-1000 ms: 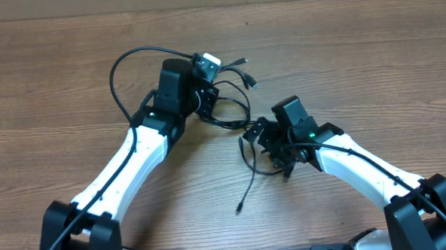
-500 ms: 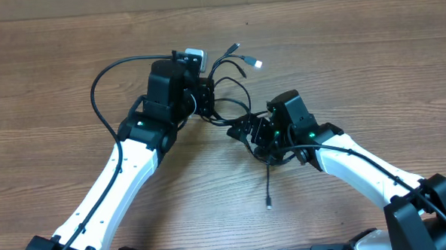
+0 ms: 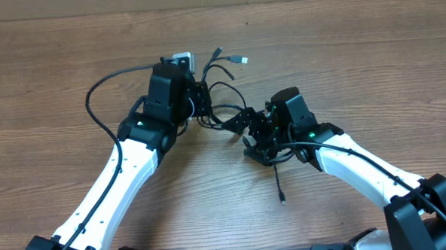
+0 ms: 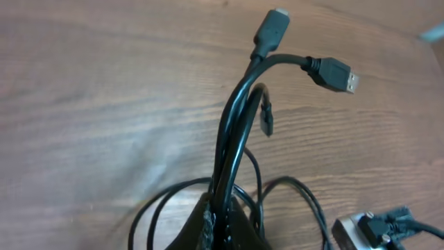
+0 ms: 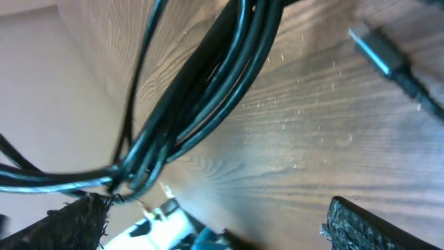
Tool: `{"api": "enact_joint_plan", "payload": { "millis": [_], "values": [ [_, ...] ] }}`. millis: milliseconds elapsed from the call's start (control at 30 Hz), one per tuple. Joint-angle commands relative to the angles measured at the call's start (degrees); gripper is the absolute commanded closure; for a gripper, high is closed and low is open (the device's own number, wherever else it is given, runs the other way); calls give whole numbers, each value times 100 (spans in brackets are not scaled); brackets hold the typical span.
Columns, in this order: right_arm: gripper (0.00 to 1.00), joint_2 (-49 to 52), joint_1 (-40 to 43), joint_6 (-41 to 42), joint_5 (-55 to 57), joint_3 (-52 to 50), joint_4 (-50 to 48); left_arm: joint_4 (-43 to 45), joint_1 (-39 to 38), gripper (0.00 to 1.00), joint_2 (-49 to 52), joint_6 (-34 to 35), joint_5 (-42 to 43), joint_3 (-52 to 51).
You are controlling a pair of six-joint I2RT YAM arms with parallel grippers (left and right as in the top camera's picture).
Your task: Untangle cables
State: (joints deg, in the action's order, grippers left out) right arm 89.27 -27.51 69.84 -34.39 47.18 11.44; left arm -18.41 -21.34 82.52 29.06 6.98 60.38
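Note:
My left gripper will lower the bundle slightly back above the wood, then release the cords.
The cables (image 3: 223, 87) are a tangle of thin black cords stretched between my two grippers in the overhead view. My left gripper (image 3: 201, 103) is shut on a bundle of them. In the left wrist view the cords (image 4: 232, 139) rise from the closed gripper (image 4: 225, 222) and end in a USB plug (image 4: 334, 72) and a second plug (image 4: 272, 26). My right gripper (image 3: 256, 135) is open. In the right wrist view the cords (image 5: 201, 90) run past its left finger (image 5: 76, 222), and the right finger (image 5: 374, 226) is far apart from it. One loose tail (image 3: 280, 184) hangs toward the front.
The wooden table (image 3: 371, 58) lies under everything. A thicker black wire (image 3: 94, 108) loops out from the left arm. A silver-tipped plug (image 5: 378, 48) lies on the wood in the right wrist view.
My left gripper has pulled its bundle up and to the left, and the plug ends moved with it. The loose tail swung to the right. The right gripper stayed near the same spot.

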Motion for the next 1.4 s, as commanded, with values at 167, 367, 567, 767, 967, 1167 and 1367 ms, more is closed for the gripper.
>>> {"api": "enact_joint_plan", "payload": {
  "millis": [167, 367, 567, 767, 967, 1167, 1367],
  "values": [
    [7, -22, -9, 940, 315, 4, -52, -444, 0, 96, -90, 1611, -245, 55],
    [7, -22, -9, 918, 804, 4, 476, -1141, -4, 96, 151, 859, -1073, 52],
    [8, -22, 4, 479, 1414, 4, 1058, -1563, -4, 72, 807, 293, -1082, 52],
    [10, -22, 175, -245, 1681, 4, 1353, -1563, -4, 13, 1058, -278, -861, 55],
    [10, -24, 466, -909, 1683, 15, 1659, -1558, -20, 16, 802, -1665, 85, 151],
    [10, -129, 990, -1145, 1683, 15, 2192, -1591, -310, 23, 721, -2953, 509, 149],
    [9, -286, 1252, -1845, 1637, 15, 2391, -1307, -793, 23, 861, -3550, -39, 149]
  ]
}}
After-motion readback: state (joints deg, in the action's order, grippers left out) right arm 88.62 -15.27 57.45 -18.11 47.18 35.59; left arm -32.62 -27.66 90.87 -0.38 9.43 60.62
